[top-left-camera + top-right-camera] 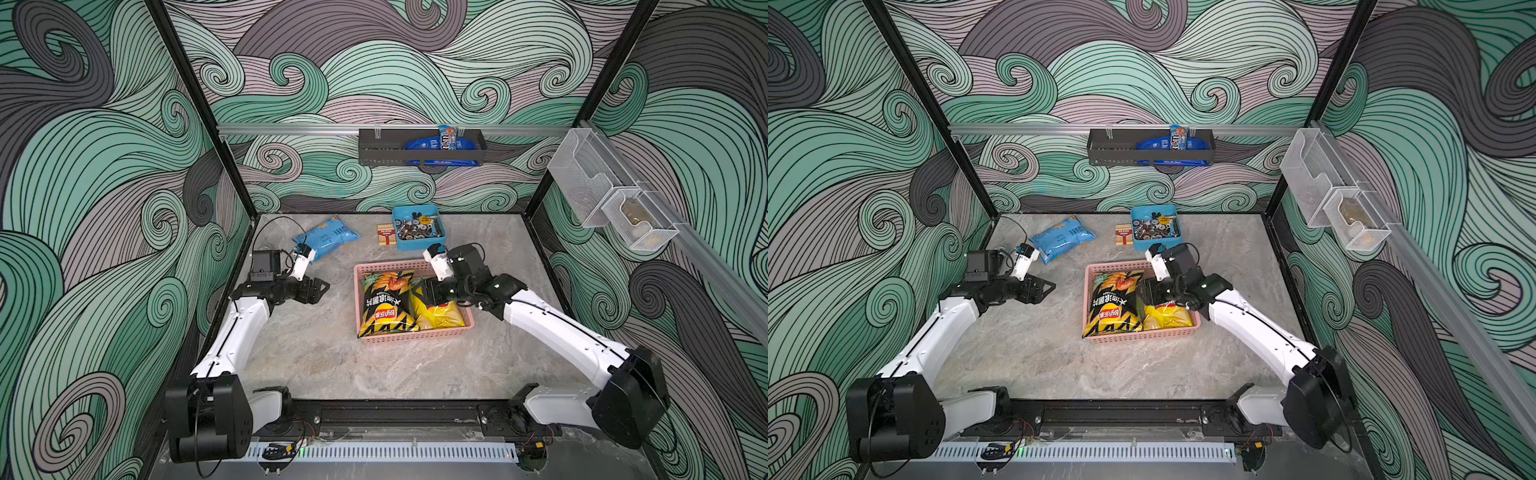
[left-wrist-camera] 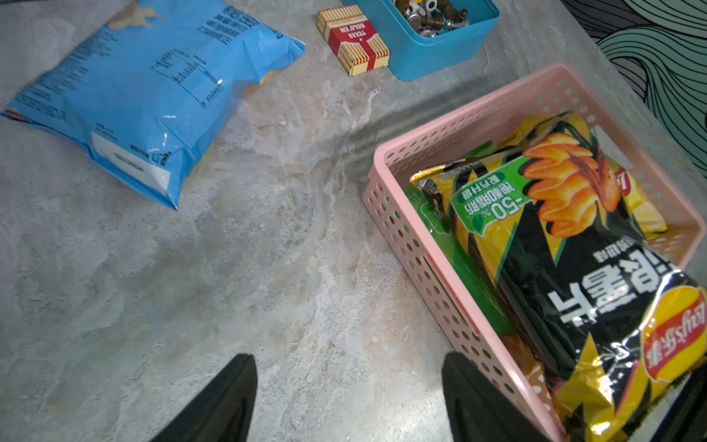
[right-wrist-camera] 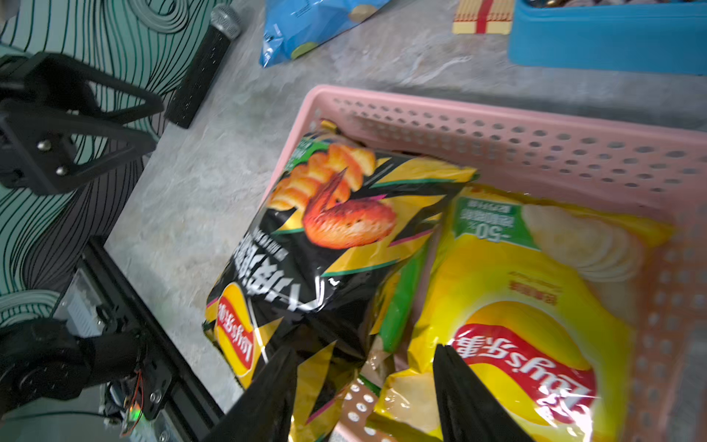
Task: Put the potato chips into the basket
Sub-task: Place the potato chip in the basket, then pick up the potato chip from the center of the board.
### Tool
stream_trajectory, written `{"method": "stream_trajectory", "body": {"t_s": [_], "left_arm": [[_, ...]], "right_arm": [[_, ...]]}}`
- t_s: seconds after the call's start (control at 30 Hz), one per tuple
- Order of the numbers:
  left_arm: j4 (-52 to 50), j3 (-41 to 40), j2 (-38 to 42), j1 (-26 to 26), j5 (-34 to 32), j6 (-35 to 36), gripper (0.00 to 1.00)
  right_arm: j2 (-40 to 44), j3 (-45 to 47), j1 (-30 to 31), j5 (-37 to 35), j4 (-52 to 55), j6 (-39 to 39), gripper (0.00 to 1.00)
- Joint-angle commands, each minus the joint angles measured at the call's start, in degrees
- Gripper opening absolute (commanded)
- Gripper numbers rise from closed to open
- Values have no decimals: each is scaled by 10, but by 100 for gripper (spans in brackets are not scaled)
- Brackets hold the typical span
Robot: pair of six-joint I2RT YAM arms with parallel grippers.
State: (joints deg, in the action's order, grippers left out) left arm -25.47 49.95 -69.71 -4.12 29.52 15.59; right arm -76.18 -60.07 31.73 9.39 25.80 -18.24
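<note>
My left gripper should move outward and down onto the near corner [image 1: 1045, 260] of the light blue chip bag's top seam, because the bag is still outside the basket [image 1: 1142, 336].
The pink basket [image 1: 415, 338] [image 1: 1142, 336] stands mid-table. In it lie a black-and-yellow chip bag [image 1: 384, 303] [image 3: 329, 245] and a yellow chip bag [image 1: 440, 316] [image 3: 516, 275] side by side. A green bag [image 2: 470, 275] [image 3: 401, 302] shows beneath them. A light blue chip bag [image 1: 328, 237] [image 2: 145, 95] lies on the table at the back left. My right gripper [image 1: 428, 291] [image 3: 365, 348] hangs open over the basket, above the seam between the two upper bags. My left gripper [image 1: 320, 289] [image 2: 348, 356] is open and empty over bare table, left of the basket [image 2: 421, 245].
A blue tray [image 1: 419, 245] of metal bits and a small red-and-cream box [image 1: 385, 235] sit behind the basket. A dark rack [image 1: 382, 149] on the back wall holds a dark blue packet [image 1: 424, 144]. Clear bins [image 1: 602, 187] hang on the right wall. A black microphone [image 3: 202, 65] lies by the left wall.
</note>
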Motion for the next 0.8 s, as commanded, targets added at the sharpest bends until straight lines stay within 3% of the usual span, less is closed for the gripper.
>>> {"method": "stream_trajectory", "body": {"t_s": [0.0, 0.3, 0.6, 0.77], "left_arm": [[22, 39, -24, -3, -27, 3, 78], [64, 78, -85, 9, -96, -15, 77], [115, 152, -233, 67, -267, 19, 75], [154, 176, -316, 97, -403, 45, 70]], "right_arm": [[-41, -22, -22, 2, -3, 2, 59], [-122, -55, -24, -8, -27, 12, 59], [-28, -45, -42, -56, -29, 4, 65], [49, -19, -56, -62, -28, -7, 66]]}}
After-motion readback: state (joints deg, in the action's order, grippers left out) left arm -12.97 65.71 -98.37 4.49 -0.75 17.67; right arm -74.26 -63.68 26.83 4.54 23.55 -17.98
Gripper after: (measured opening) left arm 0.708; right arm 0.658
